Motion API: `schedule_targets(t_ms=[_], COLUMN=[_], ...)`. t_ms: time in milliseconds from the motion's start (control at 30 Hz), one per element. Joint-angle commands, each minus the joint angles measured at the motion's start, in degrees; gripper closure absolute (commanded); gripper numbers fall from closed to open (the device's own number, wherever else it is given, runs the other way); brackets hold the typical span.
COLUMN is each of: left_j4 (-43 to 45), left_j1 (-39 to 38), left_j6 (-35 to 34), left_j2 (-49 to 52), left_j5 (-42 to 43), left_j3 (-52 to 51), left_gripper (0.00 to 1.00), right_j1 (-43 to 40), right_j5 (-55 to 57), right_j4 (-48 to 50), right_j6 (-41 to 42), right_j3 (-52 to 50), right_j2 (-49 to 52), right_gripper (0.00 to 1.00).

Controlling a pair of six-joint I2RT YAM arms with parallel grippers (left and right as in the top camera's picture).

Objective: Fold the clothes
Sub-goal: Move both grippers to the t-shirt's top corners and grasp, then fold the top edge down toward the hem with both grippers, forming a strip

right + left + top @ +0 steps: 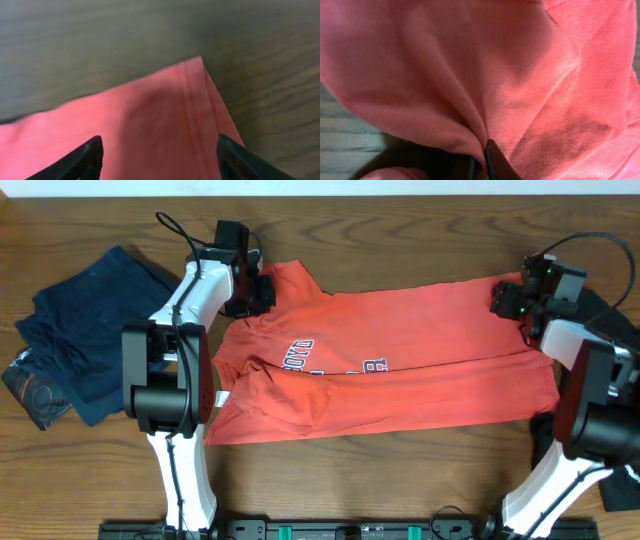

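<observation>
I should first reach outward with my open right gripper, then lower its spread fingers around the tip of the shirt's hemmed corner, outward of and below it.
A red t-shirt with dark lettering lies spread across the table's middle, partly folded lengthwise. My left gripper is at the shirt's far left corner, shut on a pinch of the red fabric; the shirt fills the left wrist view. My right gripper is at the shirt's far right corner, open, its two fingers spread over the hemmed corner of the shirt, not closed on it.
A pile of dark blue clothes lies at the left of the wooden table. A dark item sits at the right edge behind my right arm.
</observation>
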Motion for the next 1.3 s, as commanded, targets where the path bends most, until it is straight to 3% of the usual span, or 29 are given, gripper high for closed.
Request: schedule_targets(t_ms=[0,200,367,433,567,700,967,1267], left_j4=[-0.6,-0.5,-0.2,-0.2,0.2,0.6,1.3,-2.9], left_j1=[-0.4,-1.4,-1.7,-1.7,-1.7,-1.6,-0.5,2.4], left_j6=[-0.5,-0.5,-0.5,-0.5,-0.5,-0.5,-0.5,-0.5], left_j2=[-1.1,-1.1,-1.1,-1.1,-1.1,-1.1,-2.5,-12.4], left_j5=[-0.3,-0.3,-0.3,-0.4,-0.4,-0.4,-0.3,-0.3], left_j3=[-0.2,-0.2,-0.2,-0.2,-0.2,-0.2,-0.1,-0.1], left_gripper=[0.92,0.92,0.92,0.92,0.91,0.91,0.94,0.94], right_j1=[0.5,0.6,0.6,0.6,0.5,0.5,-0.5,-2.5], right_j5=[4.2,4.0,3.9,4.0,3.9,3.9,4.2,4.9], right_j4=[0.5,-5.0,-11.1,-12.0,-14.7,-17.1,-22.9,-33.1], right_j6=[0.8,0.8,0.6,0.6,0.6,0.7,1.9,1.9], right_j3=[4.9,15.0,18.9,18.9,18.9,18.9,19.6,19.7], right_j2=[4.0,11.2,14.4,14.5,14.5,14.5,10.4,-4.9], right_gripper=[0.28,0.27,0.34,0.43,0.79,0.98,0.99,0.99])
